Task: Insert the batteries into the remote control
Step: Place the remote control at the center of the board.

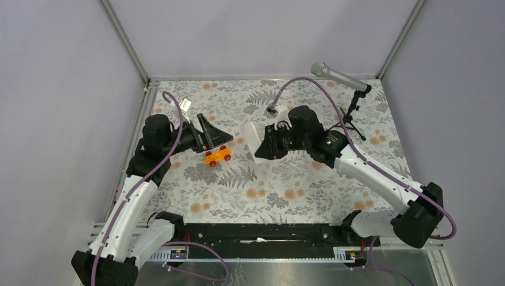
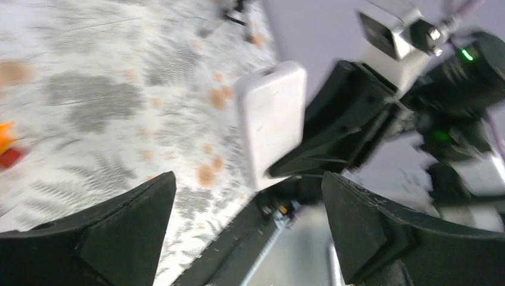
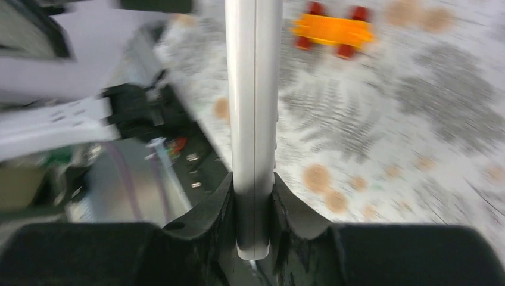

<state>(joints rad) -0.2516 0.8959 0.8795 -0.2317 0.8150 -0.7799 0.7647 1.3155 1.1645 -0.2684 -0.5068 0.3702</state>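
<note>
My right gripper goes down and to its right in the top view next, where clear tabletop lies, and releases the remote control (image 1: pixel 252 134).
My right gripper (image 1: pixel 262 143) is shut on the white remote control (image 1: pixel 252 134) and holds it above the table's middle. In the right wrist view the remote control (image 3: pixel 254 107) stands edge-on, pinched between my fingers (image 3: pixel 208 208). The left wrist view shows its plain white back (image 2: pixel 271 122) held by the right gripper's black fingers (image 2: pixel 339 128). My left gripper (image 1: pixel 215 132) is open and empty, left of the remote and just above the orange toy car (image 1: pixel 218 155). Its two fingers (image 2: pixel 128 229) stand wide apart. No batteries show in any view.
The orange toy car also shows in the right wrist view (image 3: pixel 332 31). A microphone on a small black stand (image 1: pixel 351 95) is at the back right. A small white part of my left arm shows at the back left. A black rail (image 1: pixel 262 232) runs along the near edge.
</note>
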